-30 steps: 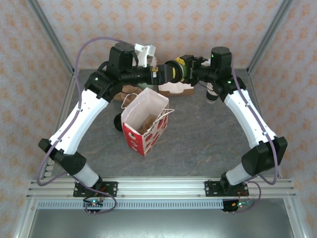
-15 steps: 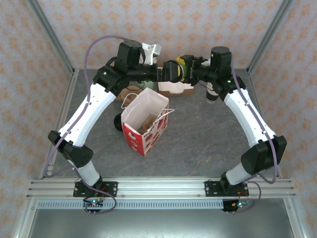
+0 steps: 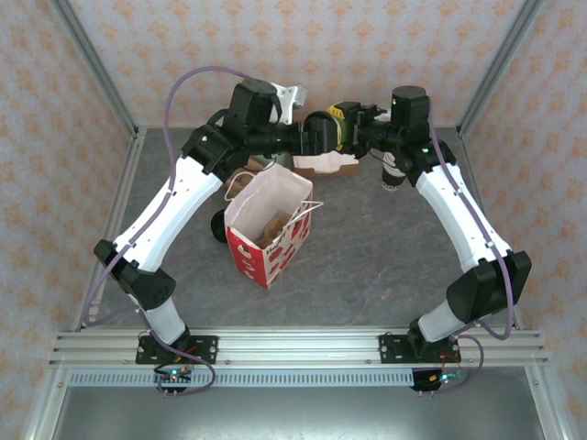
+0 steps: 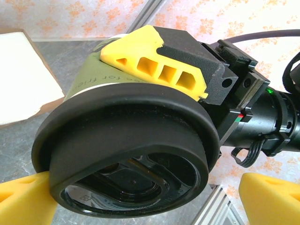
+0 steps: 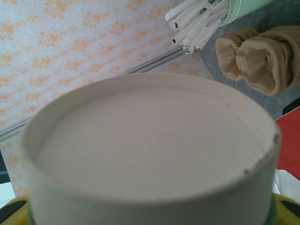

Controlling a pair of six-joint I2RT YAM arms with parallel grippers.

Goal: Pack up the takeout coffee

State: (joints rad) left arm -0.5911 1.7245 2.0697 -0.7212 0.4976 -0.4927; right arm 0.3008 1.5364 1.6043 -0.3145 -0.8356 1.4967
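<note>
The left gripper shifts slightly sideways across the black lid [image 3: 321, 126] [image 4: 126, 136] next and closes on the lid's sides. One yellow finger already meets the lid at its end while the other stands clear.
The takeout coffee [image 3: 323, 131] hangs on its side above the back of the table, an olive-green cup [image 4: 93, 77] with a black lid [image 4: 131, 140]. My right gripper [image 3: 347, 125] is shut on the cup's side, and one of its yellow fingers [image 4: 150, 61] lies along the top. The cup's pale base [image 5: 150, 145] faces the right wrist camera. My left gripper [image 3: 301, 137] is open, its yellow fingertips [image 4: 23, 201] standing wide on either side of the lid. The red-and-white bag [image 3: 268, 225] stands open below.
A low black lid piece [image 3: 218, 226] lies left of the bag. A white cardboard tray [image 3: 326, 166] sits at the back of the table. In the right wrist view, white straws in a green cup [image 5: 201, 16] and brown pulp cup carriers [image 5: 262, 56] lie beyond.
My left arm has swung right, bringing its open gripper up to the cup's lid. The right arm and the cup have stayed still.
</note>
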